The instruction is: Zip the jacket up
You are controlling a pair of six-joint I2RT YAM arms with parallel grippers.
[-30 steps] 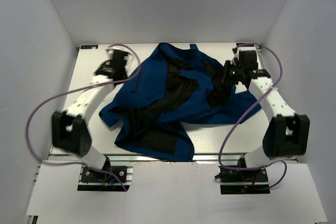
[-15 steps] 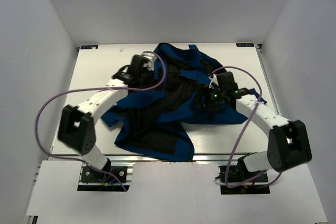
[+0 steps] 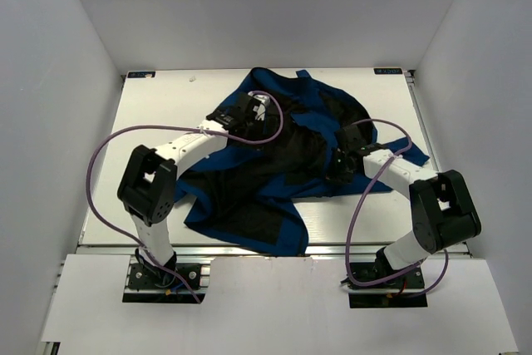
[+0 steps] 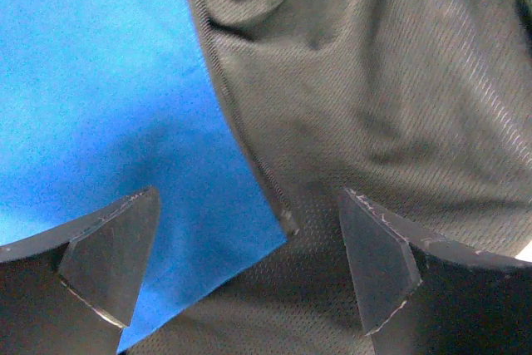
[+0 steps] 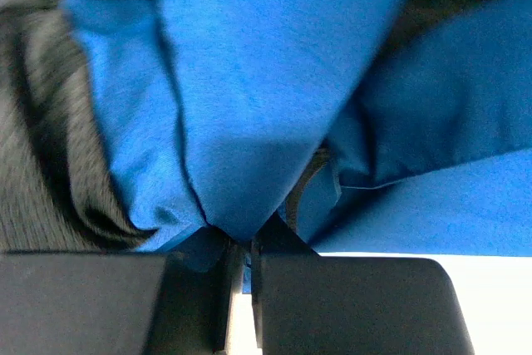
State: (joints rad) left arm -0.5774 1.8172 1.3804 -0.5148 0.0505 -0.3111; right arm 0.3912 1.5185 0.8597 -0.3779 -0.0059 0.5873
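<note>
The right gripper pulls the jacket's blue fold outward next and releases it by the table's far edge, since that edge lies outward of the gripper.
The royal-blue jacket (image 3: 249, 209) lies crumpled and open on the table, its black lining (image 3: 295, 151) facing up. My left gripper (image 3: 249, 110) hovers open over the jacket's upper left part. In the left wrist view the left gripper (image 4: 248, 197) straddles a blue front edge (image 4: 100, 97) and its dark zipper line (image 4: 241, 139), whose lower end (image 4: 287, 222) lies on black mesh lining (image 4: 399, 81). My right gripper (image 3: 341, 168) sits low at the jacket's right side. The right wrist view shows that gripper (image 5: 241, 247) shut on a fold of blue fabric (image 5: 266, 81).
The white table (image 3: 158, 114) shows bare on both sides of the jacket and behind it. White enclosure walls stand on three sides. Purple cables (image 3: 104, 151) loop beside both arms. A metal rail (image 3: 332, 248) runs along the table's near edge.
The left arm swung inward over the jacket, and the right arm moved toward the front and down onto it. The left gripper opened wide over the zipper edge. The right gripper closed on a blue fold.
</note>
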